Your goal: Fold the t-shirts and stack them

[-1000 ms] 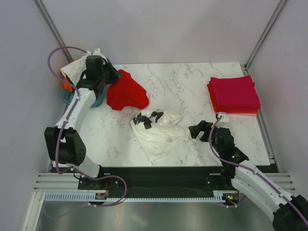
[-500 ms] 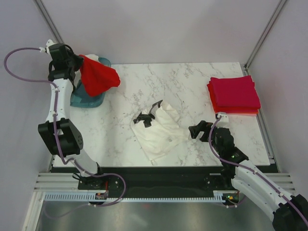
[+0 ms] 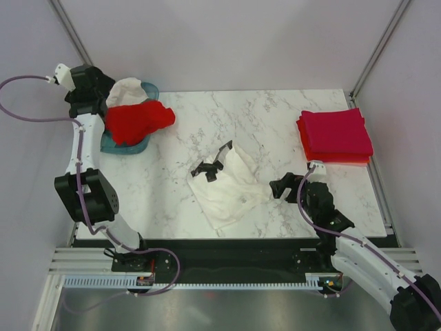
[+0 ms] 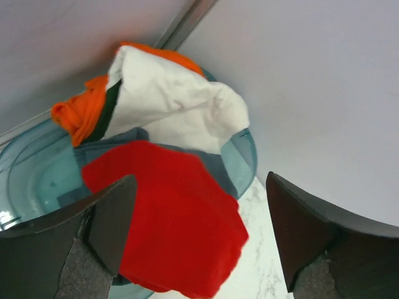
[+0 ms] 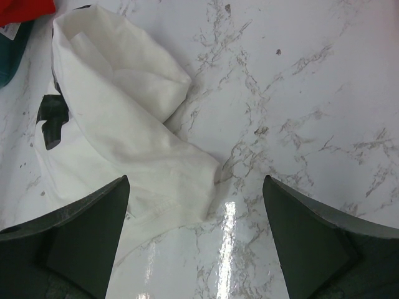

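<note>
My right gripper is above the white t-shirt's raised fold end (image 3: 264, 192) (image 5: 208, 170), which lies to the gripper's left in the top view, so next I will move the open fingers that way and down around it.
A crumpled white t-shirt (image 3: 227, 183) with a black print lies at the table's middle, also seen in the right wrist view (image 5: 124, 124). My right gripper (image 3: 282, 186) hovers open just right of it, its jaws (image 5: 194, 180) over the shirt's edge and bare marble. My left gripper (image 3: 102, 93) is raised at the far left, open (image 4: 199, 180), holding nothing. Below it a bright red t-shirt (image 3: 138, 121) (image 4: 174, 218) drapes over the teal basket's rim. A white t-shirt (image 4: 168, 99) and an orange one (image 4: 78, 112) sit in the basket.
The teal plastic basket (image 3: 125, 146) (image 4: 246, 149) stands at the table's far left corner. A folded crimson-pink shirt on a red-orange one forms a stack (image 3: 335, 134) at the right edge. Grey walls close in behind and on both sides.
My left gripper carried the red t-shirt up from the table to above the basket, then opened; the shirt dropped onto the basket. The right arm stayed put.
</note>
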Robot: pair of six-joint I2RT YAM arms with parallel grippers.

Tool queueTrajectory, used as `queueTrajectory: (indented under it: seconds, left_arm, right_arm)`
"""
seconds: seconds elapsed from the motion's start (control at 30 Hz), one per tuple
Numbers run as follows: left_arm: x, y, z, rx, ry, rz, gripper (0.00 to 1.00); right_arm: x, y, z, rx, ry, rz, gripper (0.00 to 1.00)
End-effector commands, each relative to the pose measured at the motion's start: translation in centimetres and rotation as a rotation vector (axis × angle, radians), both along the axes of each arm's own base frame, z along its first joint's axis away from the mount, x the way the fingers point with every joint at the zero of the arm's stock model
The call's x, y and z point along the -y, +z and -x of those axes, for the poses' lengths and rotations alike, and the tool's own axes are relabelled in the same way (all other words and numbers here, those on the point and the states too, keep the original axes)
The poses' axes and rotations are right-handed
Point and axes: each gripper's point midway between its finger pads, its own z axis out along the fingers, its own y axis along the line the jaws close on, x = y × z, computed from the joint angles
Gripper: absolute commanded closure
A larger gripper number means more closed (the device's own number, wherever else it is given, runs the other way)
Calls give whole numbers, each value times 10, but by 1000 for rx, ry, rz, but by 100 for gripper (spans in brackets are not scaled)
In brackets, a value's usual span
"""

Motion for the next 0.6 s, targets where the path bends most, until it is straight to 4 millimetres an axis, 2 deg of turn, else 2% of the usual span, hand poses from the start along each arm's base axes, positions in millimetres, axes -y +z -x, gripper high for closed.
queueTrajectory:
  seconds: [0.0,0.03,0.07,0.1,0.13,0.2,0.23,0.27,0.3,0.33,0.37,0.4,0.43,0.47,0.5,0.53,0.57]
  left_arm:
    - [30,56,-1,107,-171,4,6]
    - [41,59,1,118,-219,24,4]
    - [67,60,9,133,-311,72,2]
    - [82,60,11,142,-374,86,2]
    - [95,51,15,134,-423,94,3]
    - [136,56,30,145,-547,87,4]
    - [149,38,36,111,-587,98,5]
    - [173,42,48,122,-661,92,5]
    - [185,35,54,114,-695,96,6]
    - [196,10,64,66,-721,119,7]
    - [220,6,72,73,-781,120,7]
    - [231,7,84,87,-817,125,8]
    - [240,-18,96,46,-833,149,9]
    - [257,-25,106,41,-878,158,9]
    - [267,-19,115,78,-920,155,9]
    - [273,-39,126,42,-936,174,9]
    - [282,-42,134,42,-968,179,9]
  right_arm:
    - [-6,8,-5,36,23,-7,4]
    - [-6,8,-5,33,28,-6,4]
    - [-8,5,-5,22,37,-1,4]
    - [-9,4,-5,19,42,0,4]
    - [-11,4,-5,16,46,-2,4]
    - [-14,0,-5,-4,59,-2,5]
    - [-15,0,-6,-9,64,-5,8]
    - [-18,-5,-5,-34,70,-8,9]
    - [-24,-4,-4,-41,103,-22,14]
    - [-27,-5,-3,-50,117,-27,16]
    - [-28,-10,-3,-75,117,-22,18]
    - [-35,-11,0,-96,152,-43,20]
    - [-37,-12,0,-107,155,-44,20]
    - [-37,-14,-1,-118,153,-43,21]
    - [-38,-18,-3,-143,148,-38,22]
    - [-39,-19,-4,-150,148,-34,23]
    - [-39,-20,-5,-154,148,-30,24]
